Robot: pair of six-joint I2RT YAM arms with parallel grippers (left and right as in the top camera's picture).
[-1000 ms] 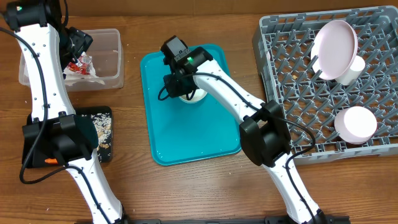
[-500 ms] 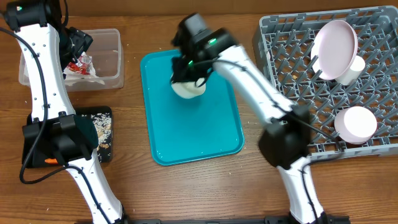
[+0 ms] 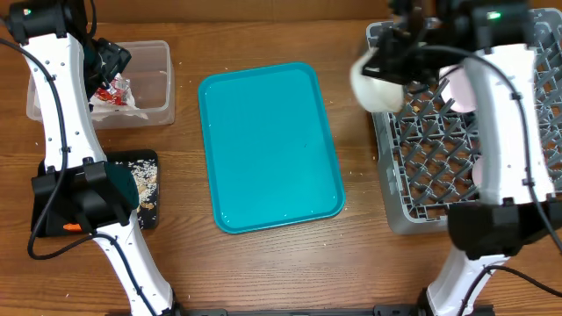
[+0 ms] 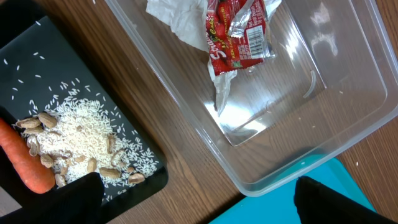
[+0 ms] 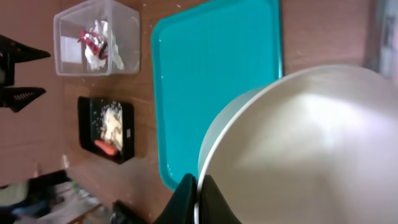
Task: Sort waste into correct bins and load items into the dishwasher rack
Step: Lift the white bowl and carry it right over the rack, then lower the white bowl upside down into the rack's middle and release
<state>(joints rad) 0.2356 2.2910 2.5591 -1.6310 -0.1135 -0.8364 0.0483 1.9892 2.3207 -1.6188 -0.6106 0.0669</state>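
The rack's bare pegs are below the right gripper and to its right in the overhead view. The robot's right gripper will carry the bowl [image 3: 376,85] over them, lower it and let go.
My right gripper [image 3: 406,39] [image 5: 199,186] is shut on the rim of a small white bowl [image 3: 376,85] [image 5: 298,149]. It holds the bowl in the air over the left edge of the grey dishwasher rack [image 3: 421,175]. My left gripper [image 3: 110,57] [image 4: 198,186] hangs open and empty above the clear tub [image 3: 156,83] [image 4: 298,106]. In the tub lie a red wrapper [image 3: 110,92] [image 4: 239,31] and a white napkin [image 4: 180,15]. The black tray [image 3: 145,189] [image 4: 25,74] holds rice and nuts [image 4: 74,143] and a carrot [image 4: 25,165].
The teal serving tray [image 3: 268,145] [image 5: 211,74] lies bare between the bins and the rack. A pink plate [image 3: 457,88] in the rack is mostly hidden behind my right arm. A few crumbs dot the wood near the rack.
My right gripper lifted the bowl off the teal tray and carried it right to the rack's left edge. The left arm has not moved.
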